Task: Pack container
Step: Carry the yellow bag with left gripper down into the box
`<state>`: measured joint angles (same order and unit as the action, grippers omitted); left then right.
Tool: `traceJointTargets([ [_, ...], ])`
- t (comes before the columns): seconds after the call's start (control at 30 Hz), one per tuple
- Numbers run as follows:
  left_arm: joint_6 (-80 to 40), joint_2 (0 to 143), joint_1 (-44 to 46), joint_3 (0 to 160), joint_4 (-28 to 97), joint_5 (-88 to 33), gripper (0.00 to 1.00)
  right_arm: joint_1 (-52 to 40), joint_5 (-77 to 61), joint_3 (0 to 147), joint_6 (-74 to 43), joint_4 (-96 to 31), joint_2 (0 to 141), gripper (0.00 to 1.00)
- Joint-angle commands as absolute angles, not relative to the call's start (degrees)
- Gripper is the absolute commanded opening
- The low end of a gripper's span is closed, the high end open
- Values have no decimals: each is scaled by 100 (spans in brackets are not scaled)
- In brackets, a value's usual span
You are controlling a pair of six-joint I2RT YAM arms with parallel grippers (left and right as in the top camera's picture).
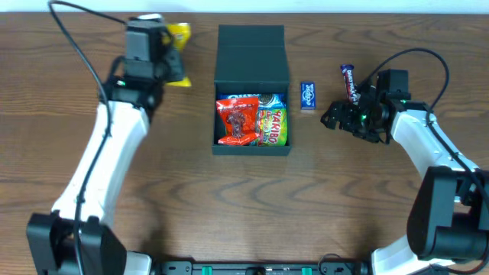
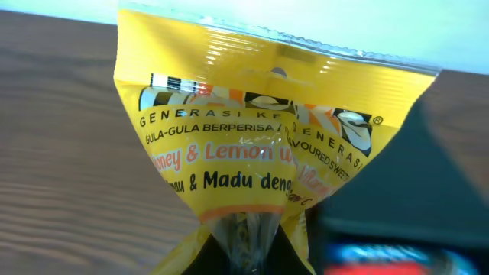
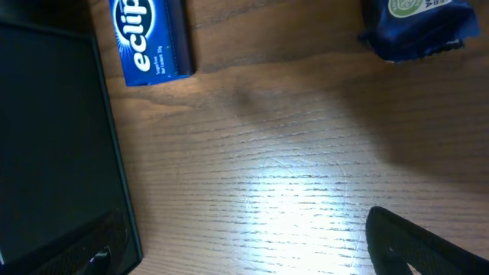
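The left gripper moves back past the lid and down onto the Haribo packet (image 1: 273,126) beside the red one next, releasing the sweets, since the container stands open.
The dark teal container (image 1: 223,114) stands open at mid-table with its flap lid (image 1: 250,42) folded back. Inside lie a red packet (image 1: 238,118), a Haribo packet (image 1: 273,126) and a blue one at the back. Left of the lid, my left gripper (image 1: 172,61) is shut on a yellow honey-lemon sweets packet (image 1: 179,33). The left wrist view shows that packet (image 2: 260,130) pinched around its clear middle in my left gripper (image 2: 248,256). My right gripper (image 1: 336,118) stands open over bare wood right of the container, holding nothing, and the right wrist view shows my right gripper (image 3: 244,244) just above the tabletop.
A blue Eclipse gum box (image 1: 308,95) lies just right of the container, also in the right wrist view as the gum box (image 3: 149,38). A dark chocolate bar (image 1: 349,82) lies further right, its wrapper end (image 3: 416,27) showing. The container wall (image 3: 53,153) is at my right gripper's left.
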<state>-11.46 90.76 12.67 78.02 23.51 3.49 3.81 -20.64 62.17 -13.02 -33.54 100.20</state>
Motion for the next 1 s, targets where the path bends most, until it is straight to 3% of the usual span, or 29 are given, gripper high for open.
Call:
traceJointTargets([
  [0.0, -1745, 9085, 1857, 7817, 2517, 128, 6, 471, -2106, 6259, -1286, -3347, 9883, 99],
  [0.27, -2324, 9443, 3487, 7815, 2591, 121, 6, 469, -2106, 6259, -1284, -3363, 9883, 99],
  [0.4, -2974, 9780, 3892, 7815, 2578, 123, 6, 469, -2106, 6259, -1284, -3367, 9883, 99],
  [0.73, -4377, 10726, 3979, 7815, 2453, 47, 6, 469, -2104, 6259, -1280, -3411, 9883, 99],
  [0.97, -4545, 11303, 3979, 7815, 2541, -276, 6, 469, -2104, 6259, -1251, -3409, 9883, 99],
])
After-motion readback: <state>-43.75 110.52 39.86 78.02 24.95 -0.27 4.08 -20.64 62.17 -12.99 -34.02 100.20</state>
